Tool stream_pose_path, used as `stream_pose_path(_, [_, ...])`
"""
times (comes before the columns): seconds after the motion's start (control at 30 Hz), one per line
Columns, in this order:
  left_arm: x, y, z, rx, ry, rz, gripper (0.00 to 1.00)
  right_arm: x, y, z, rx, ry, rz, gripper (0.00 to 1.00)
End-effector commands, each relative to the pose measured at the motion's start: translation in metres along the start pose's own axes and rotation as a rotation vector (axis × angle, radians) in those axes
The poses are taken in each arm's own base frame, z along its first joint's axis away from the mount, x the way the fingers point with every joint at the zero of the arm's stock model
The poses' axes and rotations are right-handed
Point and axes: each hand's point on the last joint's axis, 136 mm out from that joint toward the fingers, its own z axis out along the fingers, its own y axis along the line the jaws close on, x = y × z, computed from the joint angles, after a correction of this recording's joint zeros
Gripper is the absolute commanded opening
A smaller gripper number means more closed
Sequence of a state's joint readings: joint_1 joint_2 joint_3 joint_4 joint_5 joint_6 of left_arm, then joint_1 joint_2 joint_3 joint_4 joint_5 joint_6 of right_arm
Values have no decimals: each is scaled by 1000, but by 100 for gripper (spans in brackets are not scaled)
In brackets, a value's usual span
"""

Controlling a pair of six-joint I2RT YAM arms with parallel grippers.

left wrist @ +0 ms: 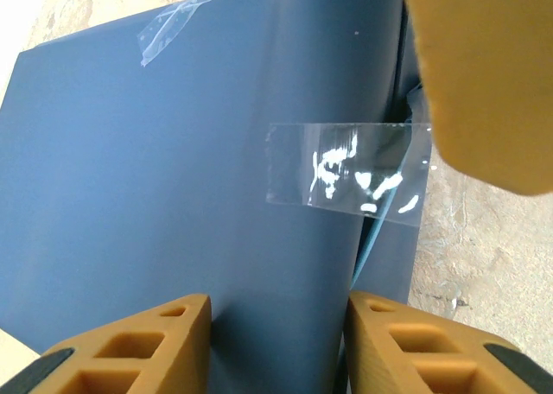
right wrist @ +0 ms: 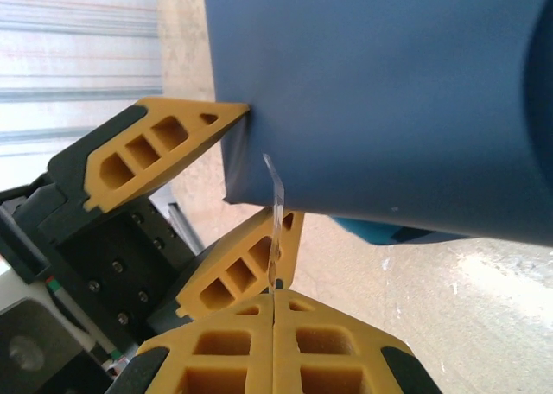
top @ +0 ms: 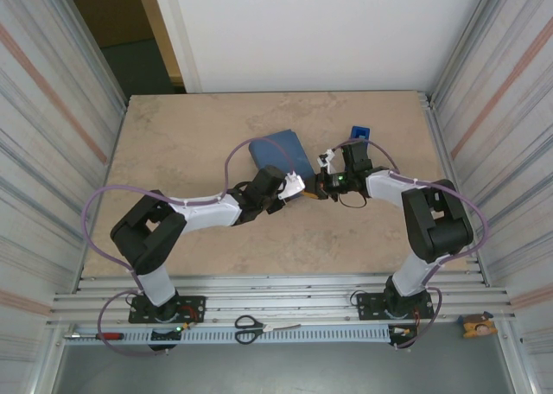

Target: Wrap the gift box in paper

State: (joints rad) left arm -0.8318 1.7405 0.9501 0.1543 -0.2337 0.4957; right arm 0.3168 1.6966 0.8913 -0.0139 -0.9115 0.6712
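Observation:
The robot's right gripper should move toward the parcel's open edge, against the paper, and then release the strip (right wrist: 276,212), because the held end of the tape strip sticks out past the seam.
The paper (top: 281,155) is wrapped slate-blue side out around a low parcel mid-table; the gift box is hidden inside it. My left gripper (top: 298,189) holds the parcel's near right corner, one finger against each side of it (left wrist: 276,312). In the right wrist view its fingers (right wrist: 164,148) straddle the paper (right wrist: 389,92). My right gripper (top: 327,184) is shut on a clear tape strip (right wrist: 276,212) that runs from its jaws (right wrist: 274,297) up to the paper's edge. That strip (left wrist: 346,174) is held over a seam, not yet stuck down. Another tape piece (left wrist: 173,27) sits partway along a side edge.
A blue tape dispenser (top: 359,135) stands just behind the right gripper. Scissors (top: 251,328) and a red-handled tool (top: 104,335) lie on the front rail, with a small yellow object (top: 477,327) at its right end. Corrugated walls (top: 52,109) close both sides.

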Motion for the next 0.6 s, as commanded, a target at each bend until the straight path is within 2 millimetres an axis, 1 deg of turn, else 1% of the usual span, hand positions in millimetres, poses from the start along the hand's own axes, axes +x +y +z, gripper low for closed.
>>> stream_pose_path(0.0, [49, -38, 12, 117, 147, 11, 43, 2, -14, 8, 32, -4, 44, 0])
stream_pose_path(0.2, [49, -38, 12, 115, 149, 9, 43, -3, -15, 15, 33, -20, 61, 0])
stream_pose_path(0.37, [49, -38, 11, 115, 147, 10, 43, -5, -16, 16, 34, -25, 69, 0])
stream_pose_path(0.43, [49, -38, 11, 115, 148, 9, 43, -5, -14, 17, 21, -22, 71, 0])
stream_pose_path(0.57, [49, -38, 12, 116, 150, 10, 43, -5, -11, 17, 14, -23, 67, 6])
